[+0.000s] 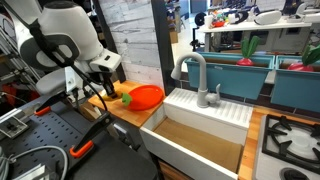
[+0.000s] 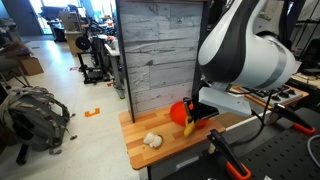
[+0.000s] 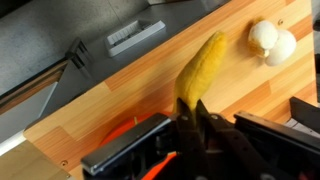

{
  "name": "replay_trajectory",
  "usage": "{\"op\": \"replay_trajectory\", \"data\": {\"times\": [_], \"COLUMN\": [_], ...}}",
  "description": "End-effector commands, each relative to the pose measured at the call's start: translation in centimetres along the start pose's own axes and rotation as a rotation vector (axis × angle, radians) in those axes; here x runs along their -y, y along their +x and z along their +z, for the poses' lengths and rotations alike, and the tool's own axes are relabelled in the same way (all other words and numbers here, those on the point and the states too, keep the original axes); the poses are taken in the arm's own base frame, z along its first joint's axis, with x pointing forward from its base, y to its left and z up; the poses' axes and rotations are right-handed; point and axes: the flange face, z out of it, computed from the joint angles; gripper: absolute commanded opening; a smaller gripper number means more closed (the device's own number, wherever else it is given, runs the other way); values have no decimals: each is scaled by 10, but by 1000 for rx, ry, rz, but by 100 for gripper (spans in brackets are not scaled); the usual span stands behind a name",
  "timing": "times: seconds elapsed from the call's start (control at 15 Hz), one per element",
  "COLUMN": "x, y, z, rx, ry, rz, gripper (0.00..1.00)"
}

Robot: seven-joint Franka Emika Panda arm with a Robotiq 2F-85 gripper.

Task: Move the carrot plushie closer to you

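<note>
Next, my gripper brings the carrot plushie (image 2: 189, 127) down onto the bare wood in front of the red plate and opens to release it there, since that part is clear.
The carrot plushie (image 3: 202, 62) is a yellow-orange soft toy. In the wrist view it sticks out ahead of my gripper (image 3: 194, 112), whose fingers are shut on its near end. In an exterior view its green end (image 1: 126, 99) shows beside the red plate (image 1: 146, 96). In an exterior view the plushie (image 2: 189, 127) hangs in the gripper (image 2: 196, 117) over the wooden counter (image 2: 165, 150), in front of the red plate (image 2: 179, 110). I cannot tell whether it touches the wood.
A white lumpy object (image 3: 272, 42) lies on the counter past the plushie; it also shows in an exterior view (image 2: 152, 141). A white sink (image 1: 200, 135) with a grey faucet (image 1: 196, 74) adjoins the counter. A grey plank wall (image 2: 160, 50) stands behind.
</note>
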Motion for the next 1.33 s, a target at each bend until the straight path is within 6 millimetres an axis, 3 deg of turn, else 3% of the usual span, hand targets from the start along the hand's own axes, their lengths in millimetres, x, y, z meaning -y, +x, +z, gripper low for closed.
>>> {"op": "replay_trajectory", "data": {"times": [0.0,1.27], "x": [1,20], "y": [0,27], "z": [10,57], "rx": [47,141], "ry": [0,-79], "rz": [23,51], "gripper": [2,2]}}
